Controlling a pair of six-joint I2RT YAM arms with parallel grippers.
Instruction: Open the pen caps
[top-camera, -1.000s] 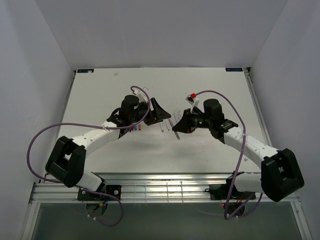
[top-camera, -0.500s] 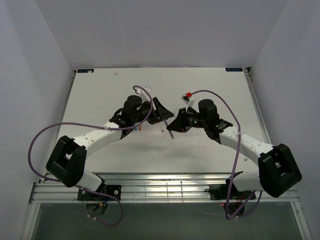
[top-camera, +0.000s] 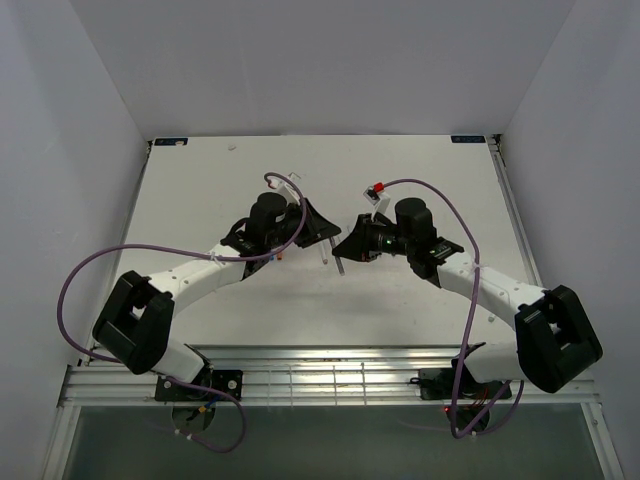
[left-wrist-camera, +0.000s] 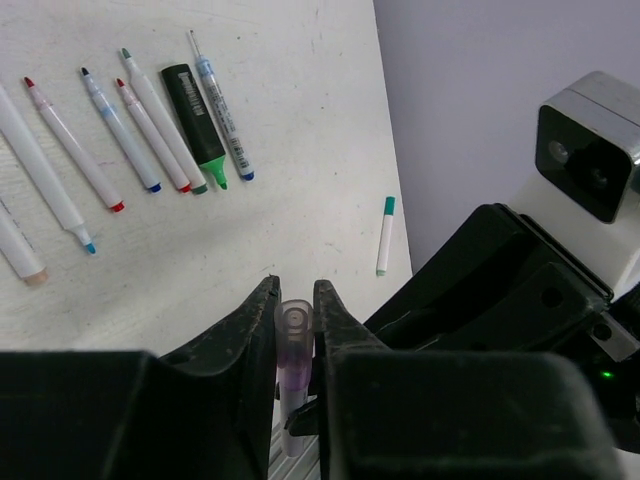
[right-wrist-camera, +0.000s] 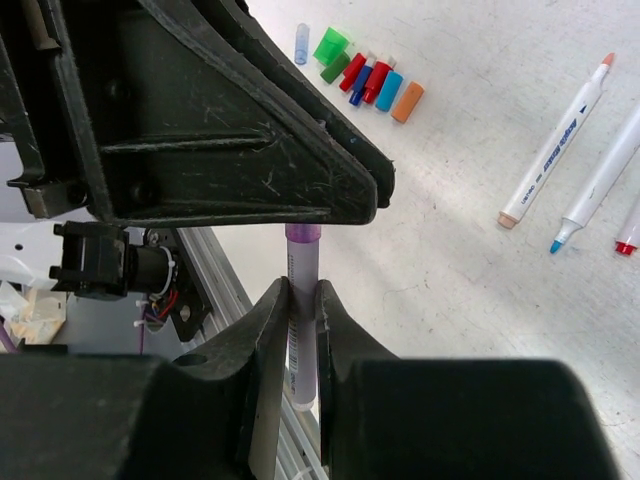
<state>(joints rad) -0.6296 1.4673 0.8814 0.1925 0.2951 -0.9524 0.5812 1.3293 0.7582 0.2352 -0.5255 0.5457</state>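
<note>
The table past the uncapped pens is bare below my right gripper, to the right in the top view, so I need to pull that way off the cap, lower and release.
A thin white pen (right-wrist-camera: 303, 262) stands between my two grippers, above the table. My right gripper (right-wrist-camera: 303, 292) is shut on its barrel. The pen's pale purple cap (left-wrist-camera: 294, 335) sits between the fingers of my left gripper (left-wrist-camera: 294, 290), which press on it from both sides. In the right wrist view only a purple band of the cap (right-wrist-camera: 303, 234) shows under the left gripper's body. From above, the left gripper (top-camera: 322, 230) and the right gripper (top-camera: 345, 246) meet tip to tip at mid-table.
Several uncapped white pens (left-wrist-camera: 150, 125) and a black marker with a green tip (left-wrist-camera: 195, 105) lie in a row. One capped pen (left-wrist-camera: 384, 235) lies apart. Several loose coloured caps (right-wrist-camera: 365, 72) lie together near more pens (right-wrist-camera: 555, 150).
The right arm has carried the pen leftward to the left gripper. The left jaws, open earlier, have closed onto the cap.
</note>
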